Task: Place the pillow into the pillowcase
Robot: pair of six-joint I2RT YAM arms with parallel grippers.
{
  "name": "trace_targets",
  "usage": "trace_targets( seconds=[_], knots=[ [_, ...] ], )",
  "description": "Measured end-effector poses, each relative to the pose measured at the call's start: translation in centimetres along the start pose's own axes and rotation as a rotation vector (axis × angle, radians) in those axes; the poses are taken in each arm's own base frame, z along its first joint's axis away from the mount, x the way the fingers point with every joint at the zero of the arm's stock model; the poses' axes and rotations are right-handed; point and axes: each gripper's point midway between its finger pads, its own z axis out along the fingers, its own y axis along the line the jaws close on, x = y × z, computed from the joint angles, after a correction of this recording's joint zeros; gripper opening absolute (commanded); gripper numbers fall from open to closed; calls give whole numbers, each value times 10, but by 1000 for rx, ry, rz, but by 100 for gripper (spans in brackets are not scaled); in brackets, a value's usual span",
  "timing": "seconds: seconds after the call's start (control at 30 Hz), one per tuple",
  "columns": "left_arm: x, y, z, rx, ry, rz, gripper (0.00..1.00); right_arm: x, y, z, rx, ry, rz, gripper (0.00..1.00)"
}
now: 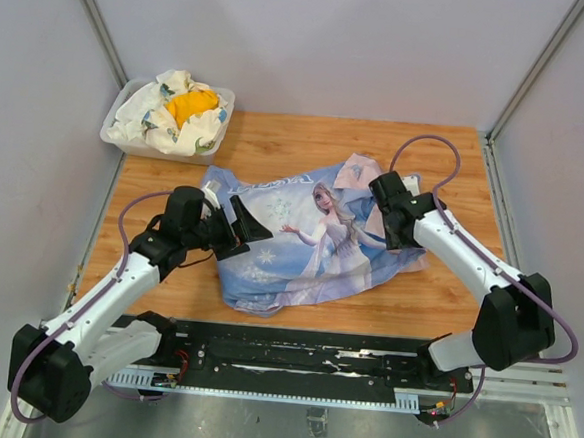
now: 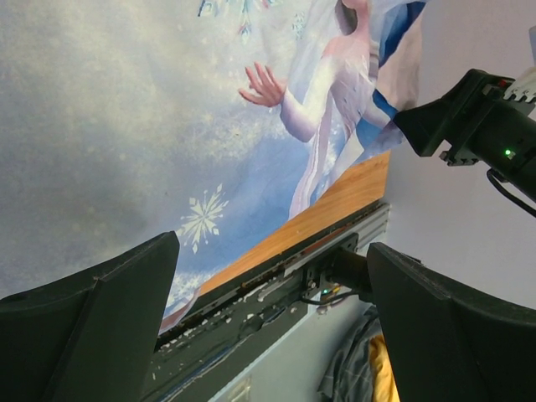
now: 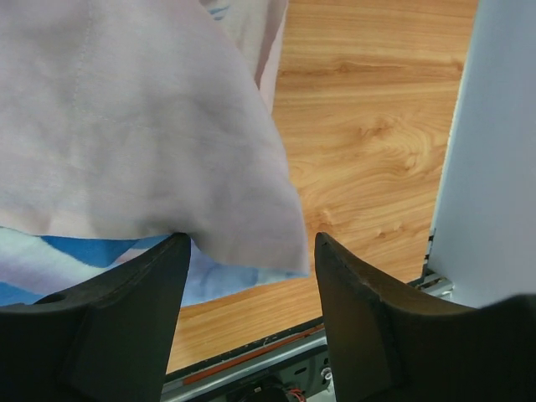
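Note:
My right gripper moves down slightly next and closes on the pillowcase's pink edge, which is draped just below, between the gripper's open fingers.
The pillowcase [image 1: 300, 245] lies crumpled in the middle of the wooden table, light blue with the princess print up and a pale pink flap [image 1: 360, 174] folded over at its far right. No view shows the pillow. My left gripper [image 1: 243, 231] hovers over the pillowcase's left part, its jaws wide open and empty [image 2: 272, 251], with the blue print [image 2: 126, 126] beyond them. My right gripper [image 1: 390, 226] is at the case's right edge. Its jaws stand open [image 3: 251, 243], and the pink cloth [image 3: 142, 126] drapes onto the left finger [image 3: 126, 310] and hangs loose between the two.
A white bin [image 1: 118, 132] with a white-and-yellow cloth bundle [image 1: 179, 111] stands at the back left corner. Grey walls close in both sides. A black and metal rail [image 1: 292, 364] runs along the near table edge. Bare wood [image 3: 368, 151] shows right of the case.

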Motion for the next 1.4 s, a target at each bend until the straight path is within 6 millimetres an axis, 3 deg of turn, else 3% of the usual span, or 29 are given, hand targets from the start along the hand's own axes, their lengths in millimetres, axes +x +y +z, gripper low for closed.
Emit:
trace_targets(
  seconds=[0.23, 0.47, 0.57, 0.8, 0.9, 1.07, 1.1, 1.2, 1.4],
  knots=[
    [0, -1, 2, 9, 4, 7, 99, -1, -7, -3, 59, -19, -49, 64],
    [0, -2, 3, 14, 8, 8, 99, -1, -1, 5, 67, -7, -65, 57],
    [0, -2, 3, 13, 8, 10, 99, 5, 3, 13, 72, 11, -75, 51],
    [2, 4, 3, -1, 9, 2, 99, 18, 5, 20, 79, 42, -75, 52],
    [2, 6, 1, -4, 3, 0, 99, 23, 2, 20, 82, 43, -66, 47],
    [0, 6, 0, -1, -4, -1, 99, 30, -7, 26, 93, 70, -23, 48],
    [0, 6, 0, -1, -4, -1, 99, 30, -9, 27, 97, 76, -14, 46],
    [0, 5, 0, -1, -4, -1, 99, 30, -14, 30, 106, 83, 15, 15],
    [0, 4, -2, 5, -9, 2, 99, 28, -16, 35, 107, 90, 47, 1]
  ],
)
